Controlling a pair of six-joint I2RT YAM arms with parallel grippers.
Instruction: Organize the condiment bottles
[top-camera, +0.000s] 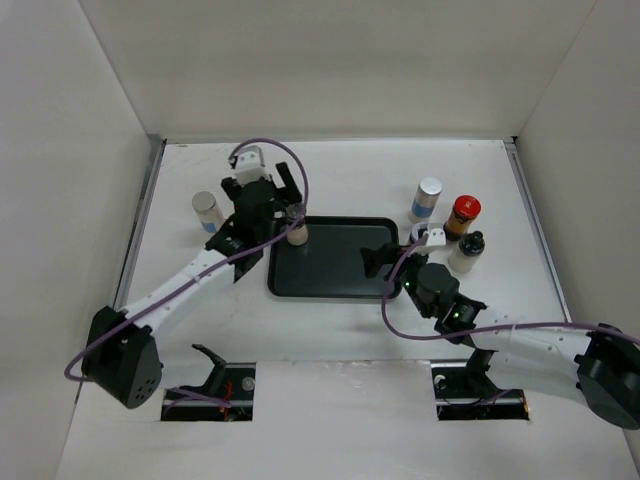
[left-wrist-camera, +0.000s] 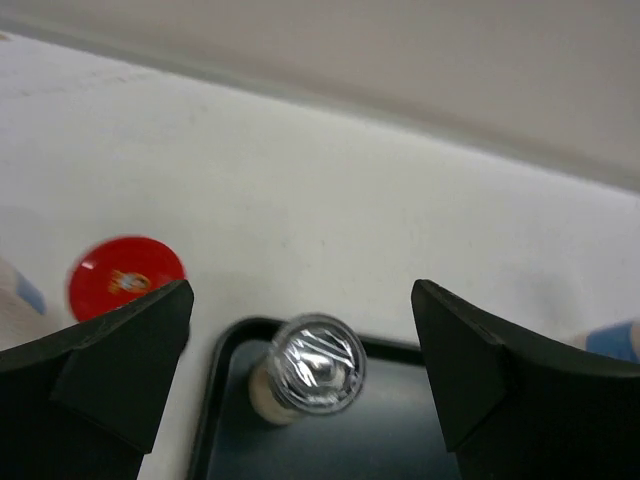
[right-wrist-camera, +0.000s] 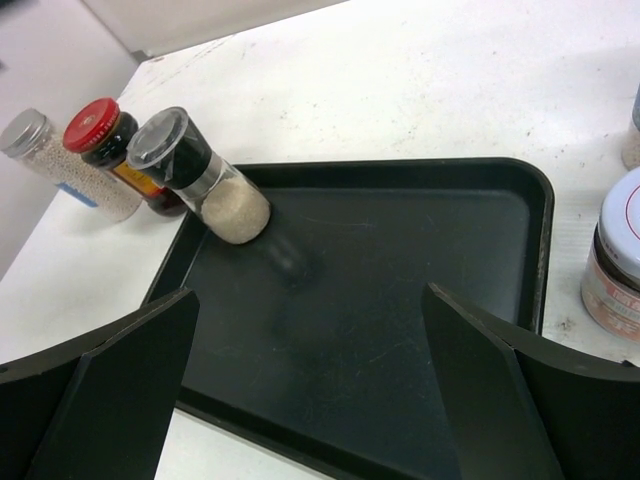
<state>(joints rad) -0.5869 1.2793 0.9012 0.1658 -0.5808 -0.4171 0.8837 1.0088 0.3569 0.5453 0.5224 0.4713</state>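
To lower its open fingers around the red lid (left-wrist-camera: 122, 277), my left gripper should first go to the left in the wrist view, since that jar stands outside the tray.
A clear-capped shaker (top-camera: 296, 233) stands upright in the far-left corner of the black tray (top-camera: 340, 275). My left gripper (top-camera: 287, 205) hovers over it, open. In the left wrist view the shaker (left-wrist-camera: 310, 365) sits between the fingers (left-wrist-camera: 130, 350) without touching them. My right gripper (top-camera: 384, 268) is open and empty over the tray's right side, as the right wrist view (right-wrist-camera: 310, 295) shows. A red-lidded jar (right-wrist-camera: 110, 150) and a silver-capped shaker (right-wrist-camera: 55, 165) stand left of the tray. A silver-capped cylinder (top-camera: 426, 198), a red-lidded jar (top-camera: 462, 216) and a black-capped bottle (top-camera: 467, 252) stand to its right.
A white-lidded jar (right-wrist-camera: 615, 260) stands close by the tray's right rim, partly hidden by my right arm in the top view. White walls enclose the table on the left, far and right sides. The left arm reaches across the table's left half.
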